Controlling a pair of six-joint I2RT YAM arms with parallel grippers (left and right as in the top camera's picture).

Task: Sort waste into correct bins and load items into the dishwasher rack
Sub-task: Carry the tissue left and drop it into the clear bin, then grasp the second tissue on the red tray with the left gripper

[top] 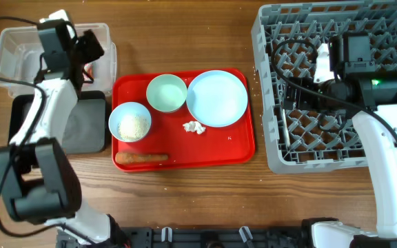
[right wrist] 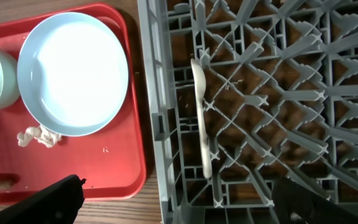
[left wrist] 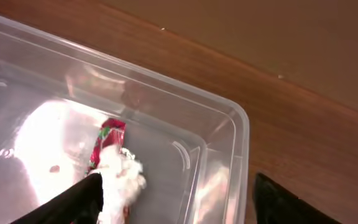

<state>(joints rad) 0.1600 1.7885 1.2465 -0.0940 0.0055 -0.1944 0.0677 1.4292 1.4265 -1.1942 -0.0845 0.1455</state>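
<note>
My left gripper moves back from the tub (left wrist: pixel 229 118) and down onto the white tissue beside the pale-blue plate (top: pixel 217 98) next, since the tissue still lies among the dishes.
My left gripper (left wrist: pixel 173 205) is open and empty over the clear tub (left wrist: pixel 229 118). In the tub lie a red-and-white wrapper (left wrist: pixel 107 140) and a crumpled white tissue (left wrist: pixel 122 177). My right gripper (right wrist: pixel 179 205) is open and empty above the grey dishwasher rack (right wrist: pixel 272 93). A white spoon (right wrist: pixel 201 118) lies in the rack. On the red tray (top: pixel 240 148) sit the pale-blue plate (top: pixel 217 98), a teal bowl (top: pixel 166 93), a bowl holding rice (top: pixel 130 122), another white tissue (top: pixel 194 127) and the orange-brown food stick (top: pixel 142 158). The yellow cup is out of view.
The black tray (top: pixel 88 124) lies just in front of the clear tub (top: pixel 12 48), partly under my left arm. The rack (top: pixel 281 151) stands close to the red tray's right edge. Bare wood table runs along the front.
</note>
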